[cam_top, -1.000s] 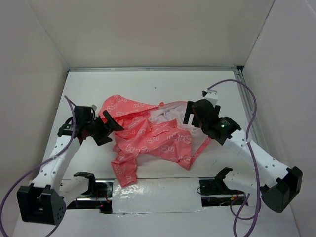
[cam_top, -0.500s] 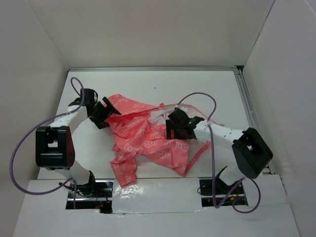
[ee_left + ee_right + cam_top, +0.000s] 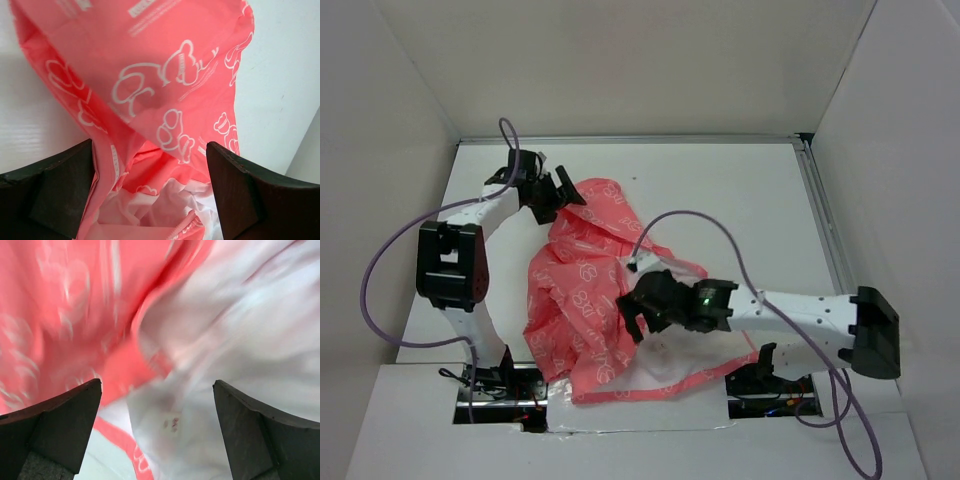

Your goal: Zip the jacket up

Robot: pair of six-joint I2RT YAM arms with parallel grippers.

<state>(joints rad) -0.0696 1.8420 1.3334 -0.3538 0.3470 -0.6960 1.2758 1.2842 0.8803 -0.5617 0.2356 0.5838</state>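
Observation:
Next, the left gripper moves back and down, onto the fold (image 3: 558,230) (image 3: 106,164) beside the hood's base.
The coral-pink jacket (image 3: 582,300) with its white print lies crumpled lengthwise on the white table, hood at the far end and hem at the near edge. My left gripper (image 3: 558,193) is open at the hood's left edge. In the left wrist view the jacket's hood (image 3: 165,85) fills the gap of that gripper (image 3: 150,145), with pale lining and a bit of zipper (image 3: 180,229) below. My right gripper (image 3: 633,308) is open low over the jacket's middle. The right wrist view is blurred and shows pale lining (image 3: 235,325) and pink fabric between that gripper's (image 3: 157,385) spread fingers.
White walls enclose the table on three sides. A metal rail (image 3: 817,205) runs along the right side. A shiny strip (image 3: 650,395) lines the near edge between the arm bases. Purple cables (image 3: 695,220) loop over each arm.
The left gripper moved farther back and slightly right, beside the hood. The right gripper swept left and nearer over the jacket. The jacket now lies stretched from far to near instead of sideways.

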